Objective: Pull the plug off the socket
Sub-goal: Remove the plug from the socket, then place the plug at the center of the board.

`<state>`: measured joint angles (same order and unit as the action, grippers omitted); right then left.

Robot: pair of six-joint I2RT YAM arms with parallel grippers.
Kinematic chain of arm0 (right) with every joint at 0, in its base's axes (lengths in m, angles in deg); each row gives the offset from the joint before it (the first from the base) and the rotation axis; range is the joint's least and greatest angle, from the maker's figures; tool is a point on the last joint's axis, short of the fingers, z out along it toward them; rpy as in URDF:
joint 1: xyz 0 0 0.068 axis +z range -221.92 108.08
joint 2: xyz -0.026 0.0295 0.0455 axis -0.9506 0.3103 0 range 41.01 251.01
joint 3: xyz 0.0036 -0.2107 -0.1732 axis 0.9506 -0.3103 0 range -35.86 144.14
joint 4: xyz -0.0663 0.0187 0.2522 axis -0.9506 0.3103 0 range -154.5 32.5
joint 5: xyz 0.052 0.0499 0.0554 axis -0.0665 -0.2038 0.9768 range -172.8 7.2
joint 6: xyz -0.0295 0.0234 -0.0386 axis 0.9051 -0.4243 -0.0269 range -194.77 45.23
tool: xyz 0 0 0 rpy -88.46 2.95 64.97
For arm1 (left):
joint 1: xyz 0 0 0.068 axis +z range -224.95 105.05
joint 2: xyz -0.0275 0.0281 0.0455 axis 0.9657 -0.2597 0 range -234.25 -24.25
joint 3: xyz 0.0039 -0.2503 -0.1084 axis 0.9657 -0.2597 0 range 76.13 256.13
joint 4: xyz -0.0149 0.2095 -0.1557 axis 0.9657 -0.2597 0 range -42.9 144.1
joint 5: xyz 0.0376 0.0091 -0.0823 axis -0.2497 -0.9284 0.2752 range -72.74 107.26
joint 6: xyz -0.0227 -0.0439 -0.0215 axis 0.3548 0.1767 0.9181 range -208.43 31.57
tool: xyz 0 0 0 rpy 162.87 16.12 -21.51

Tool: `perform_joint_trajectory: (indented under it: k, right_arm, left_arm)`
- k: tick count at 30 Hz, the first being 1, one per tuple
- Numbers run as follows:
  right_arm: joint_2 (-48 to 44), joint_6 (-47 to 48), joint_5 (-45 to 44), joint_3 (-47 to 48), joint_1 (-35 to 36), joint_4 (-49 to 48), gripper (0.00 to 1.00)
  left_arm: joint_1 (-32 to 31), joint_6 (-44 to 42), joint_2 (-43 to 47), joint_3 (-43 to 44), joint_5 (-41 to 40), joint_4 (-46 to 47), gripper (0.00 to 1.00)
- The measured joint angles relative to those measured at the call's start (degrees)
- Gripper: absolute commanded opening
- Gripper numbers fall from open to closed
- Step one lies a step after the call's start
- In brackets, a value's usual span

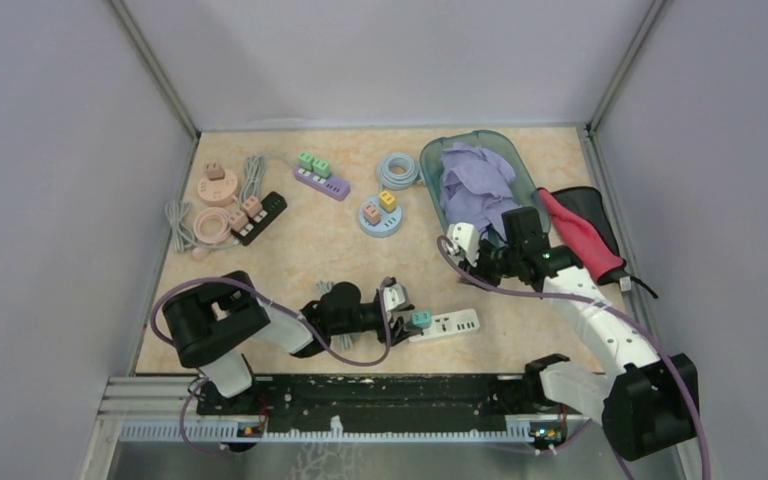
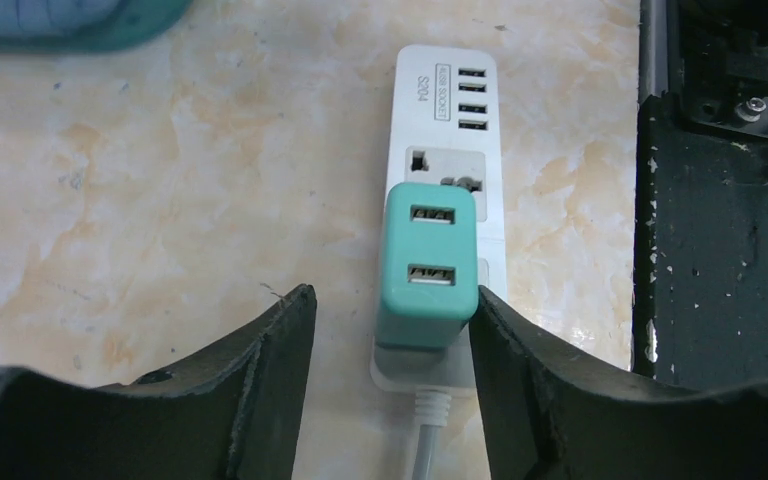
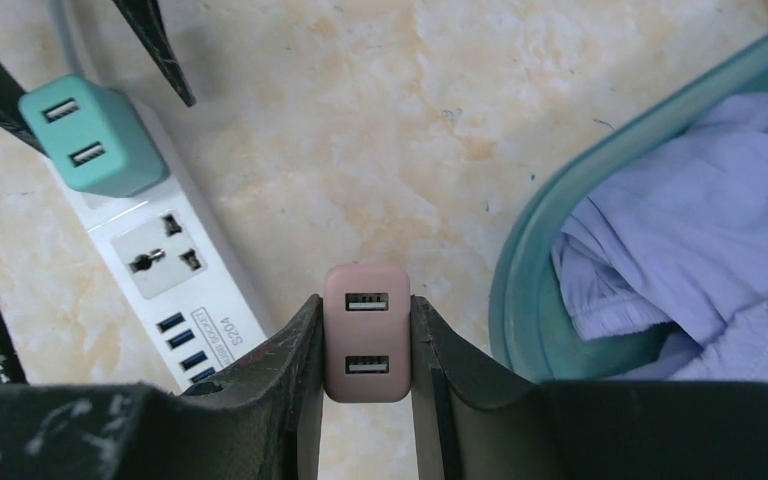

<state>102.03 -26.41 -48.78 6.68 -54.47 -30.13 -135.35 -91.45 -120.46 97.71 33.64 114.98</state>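
The pink plug (image 3: 367, 333) goes outward with my right gripper next and comes down onto the table beside the blue round socket.
A white power strip (image 1: 452, 324) lies near the table's front edge, with a teal plug (image 1: 421, 319) seated in its left end. In the left wrist view the teal plug (image 2: 427, 262) sits in the strip (image 2: 447, 110) above its grey cord. My left gripper (image 2: 392, 320) is open around the plug: the right finger (image 2: 520, 370) touches its side and the left finger (image 2: 270, 370) stands apart. My right gripper (image 3: 367, 320) is shut on a pink plug (image 3: 367, 333) and holds it above the table, beside the strip (image 3: 160, 260) and the teal plug (image 3: 90, 135).
A teal bin (image 1: 430, 157) with lavender cloth (image 1: 475, 185) stands at the back right, and a red and black item (image 1: 582, 235) lies beside it. Other strips and round sockets with plugs (image 1: 322, 178) and coiled cables (image 1: 398, 170) lie at the back. A black rail (image 2: 720, 250) runs along the front edge.
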Motion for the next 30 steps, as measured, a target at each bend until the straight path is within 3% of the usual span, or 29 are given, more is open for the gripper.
perform_joint_trajectory:
  k: [3,12,18,24,30]
  right_arm:
    - [0.00,-1.05,-2.12,-0.02,-0.55,-1.29,0.00]
    - [3.17,-5.88,-2.89,-0.11,-0.24,-5.05,0.00]
    - [9.16,-11.54,-5.29,0.81,9.53,-9.01,0.00]
    - [22.32,-18.88,-8.35,12.55,12.26,-16.13,0.00]
    - [36.48,-27.69,-11.65,23.91,12.26,-22.05,0.12]
  left_arm:
    - [0.02,0.02,1.53,-0.42,-1.29,-2.21,0.73]
    - [0.02,0.04,13.22,-1.03,-3.23,-5.92,0.77]
    - [0.02,1.73,23.87,-3.06,-7.39,-10.51,0.78]
    - [0.02,6.03,36.37,-3.52,-12.57,-21.55,0.79]
    - [0.02,11.41,46.62,-9.07,-15.41,-28.39,0.80]
